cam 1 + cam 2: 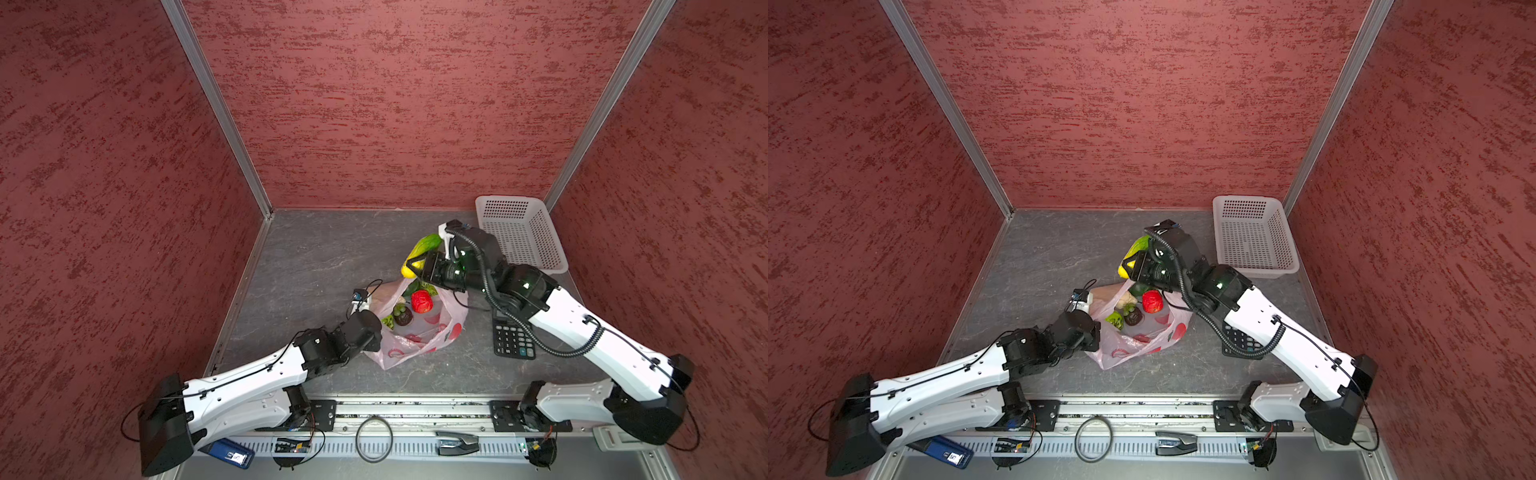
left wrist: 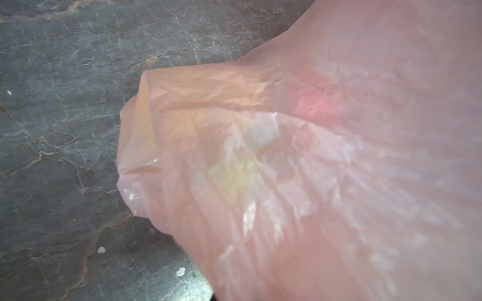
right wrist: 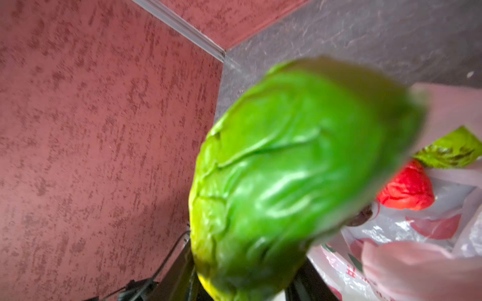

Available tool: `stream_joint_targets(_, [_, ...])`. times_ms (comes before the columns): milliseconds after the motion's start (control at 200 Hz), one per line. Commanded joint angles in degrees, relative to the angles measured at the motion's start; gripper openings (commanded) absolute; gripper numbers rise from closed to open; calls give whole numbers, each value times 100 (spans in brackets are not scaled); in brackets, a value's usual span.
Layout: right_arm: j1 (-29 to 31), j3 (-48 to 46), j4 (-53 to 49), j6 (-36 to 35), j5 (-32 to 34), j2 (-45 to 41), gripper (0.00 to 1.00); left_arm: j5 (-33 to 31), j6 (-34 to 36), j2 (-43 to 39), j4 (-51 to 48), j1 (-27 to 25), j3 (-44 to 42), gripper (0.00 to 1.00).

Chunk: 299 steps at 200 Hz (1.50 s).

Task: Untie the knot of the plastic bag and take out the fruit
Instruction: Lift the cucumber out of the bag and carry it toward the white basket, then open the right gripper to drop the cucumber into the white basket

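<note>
My right gripper needs to swing off the bag next and down over the basket's empty bottom, below the yellow-green fruit and past its wrist, to release the fruit.
The pale pink plastic bag lies open on the grey table. Inside it I see fruit: a red piece, a dark purple piece and a bumpy green piece. My left gripper is shut on the bag's left rim; bag film fills the left wrist view and hides the fingers. Above the bag's far edge, my right gripper is shut on a yellow-green fruit. The knot is out of view.
A white perforated basket stands at the back right, just behind my right wrist. A black calculator lies under the right forearm, right of the bag. Red walls close in three sides.
</note>
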Motion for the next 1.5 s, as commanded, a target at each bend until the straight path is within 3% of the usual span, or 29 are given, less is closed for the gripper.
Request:
stream_joint_targets(0, [-581, 268, -266, -376, -347, -85, 28, -58, 99, -3, -62, 36, 208, 0])
stream_joint_targets(436, [-3873, -116, 126, -1348, -978, 277, 28, -141, 118, -97, -61, 52, 231, 0])
stream_joint_targets(736, [-5087, -27, 780, -1739, -938, 1697, 29, -119, 167, -227, -29, 62, 178, 0])
stream_joint_targets(1132, [-5523, 514, 876, -1942, -838, 3679, 36, -98, 145, -403, -4, 69, 94, 0])
stream_joint_targets(1493, [-5524, 557, 510, -1992, -483, 3759, 77, -152, 34, -333, -105, 45, 126, 0])
